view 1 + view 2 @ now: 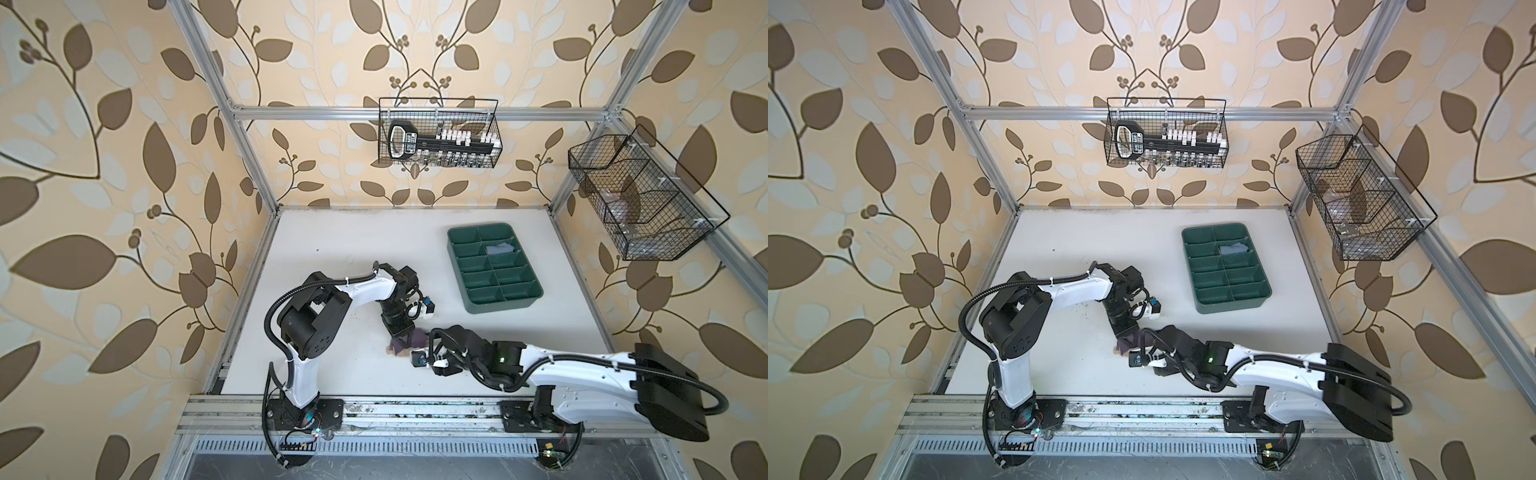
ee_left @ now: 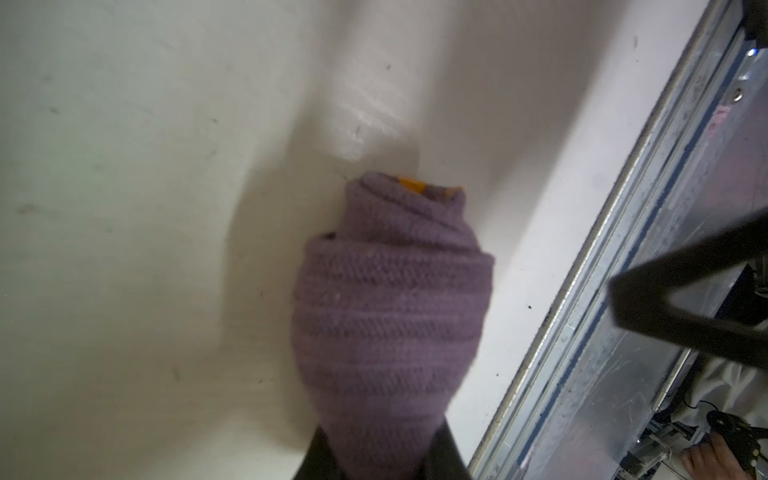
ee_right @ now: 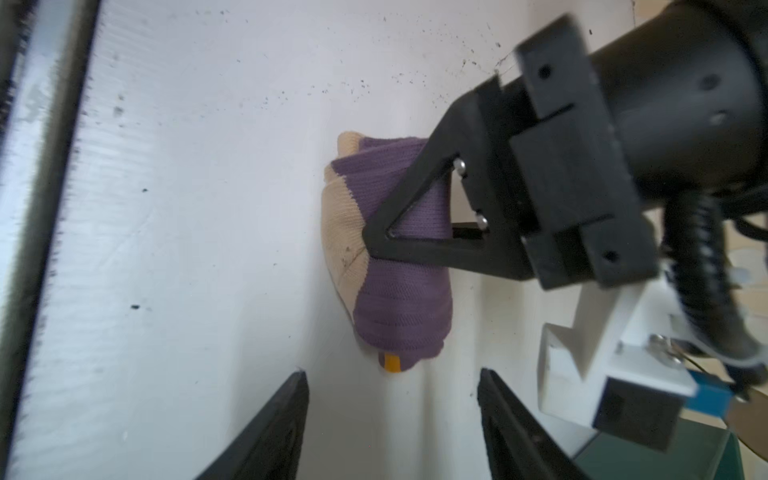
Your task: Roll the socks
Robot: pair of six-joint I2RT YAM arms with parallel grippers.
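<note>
The roll's orange end (image 1: 423, 339) (image 3: 401, 352) is uncovered ahead of my right gripper's open fingers. My right gripper will move toward the left gripper next until its fingers are on both sides of that end, and then close.
A purple sock (image 1: 411, 344) with a tan toe is rolled into a tight bundle (image 3: 399, 307) on the white table, near the front and middle in both top views (image 1: 1128, 343). A bit of orange peeks out of one end of the roll (image 2: 409, 183). My left gripper (image 2: 382, 451) is shut on the middle of the roll, with one black finger (image 3: 419, 249) lying across it. My right gripper (image 3: 392, 376) stands open just off the orange end. Nothing is between its fingers, and they do not touch the fabric.
A green divided tray (image 1: 467, 305) sits at the back right with a pale blue item (image 1: 498, 248) in one compartment. Two wire baskets (image 1: 438, 133) (image 1: 640, 199) hang on the frame. The aluminium rail (image 1: 415, 409) runs along the table's front edge, close to the sock.
</note>
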